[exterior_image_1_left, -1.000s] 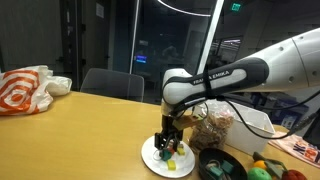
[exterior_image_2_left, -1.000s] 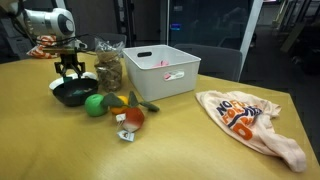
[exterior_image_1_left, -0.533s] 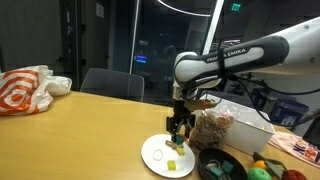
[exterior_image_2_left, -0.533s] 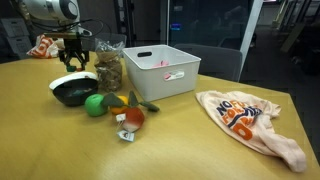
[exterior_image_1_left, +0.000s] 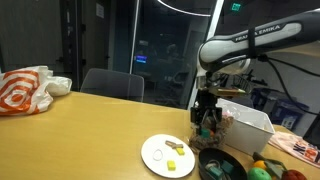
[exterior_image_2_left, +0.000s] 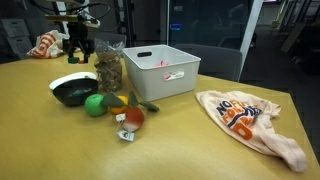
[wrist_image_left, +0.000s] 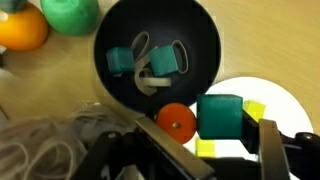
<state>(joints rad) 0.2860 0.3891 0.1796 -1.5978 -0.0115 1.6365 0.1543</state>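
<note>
The robot's gripper needs to move away from the plate's side toward the black bowl next and go down over the inside of the bowl, where matching teal pieces already lie.
My gripper is shut on a teal block, with an orange disc pressed beside it between the jaws. In both exterior views the gripper hangs in the air, well above the table. Below it in the wrist view are a black bowl holding teal pieces and beige rings, and a white plate with yellow pieces. The plate and the bowl stand side by side on the table.
A white bin and a clear bag of beige rings stand behind the bowl. A green ball, an orange fruit and other toy food lie near it. An orange-and-white bag lies on the table.
The gripper has risen from the white plate with the teal block and orange disc and moved sideways towards the black bowl and the white bin.
</note>
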